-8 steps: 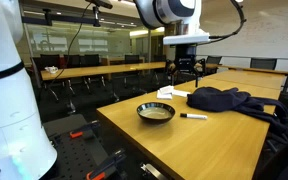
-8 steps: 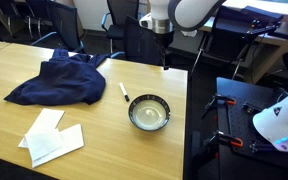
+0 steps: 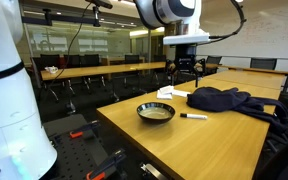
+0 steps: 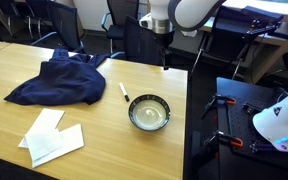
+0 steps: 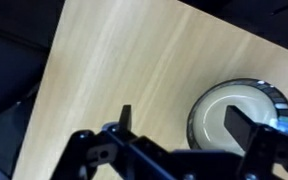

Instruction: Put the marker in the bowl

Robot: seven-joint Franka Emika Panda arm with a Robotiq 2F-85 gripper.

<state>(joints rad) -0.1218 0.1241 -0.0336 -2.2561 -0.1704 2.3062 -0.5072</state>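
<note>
My gripper is to move open, outward and down onto the marker's white body (image 3: pixel 196 116), because the marker is lying flat on the tabletop, still out of the wrist view.
A marker (image 3: pixel 194 116) with a white body and dark cap lies on the wooden table, between the bowl and a dark cloth; it also shows in an exterior view (image 4: pixel 124 92). The dark bowl (image 3: pixel 155 112) with a pale inside stands near the table's edge, seen too in an exterior view (image 4: pixel 149 111) and in the wrist view (image 5: pixel 246 112). My gripper (image 3: pixel 187 70) hangs high above the table, open and empty. In the wrist view its fingers (image 5: pixel 184 125) are spread apart, one over the bowl. The marker is out of the wrist view.
A dark blue cloth (image 4: pixel 56 82) lies bunched on the table beyond the marker. White papers (image 4: pixel 52 137) lie at the table's edge. Office chairs (image 4: pixel 134 40) and further tables surround the table. Clamps and tools (image 4: pixel 229 140) lie on a black bench by the robot's base.
</note>
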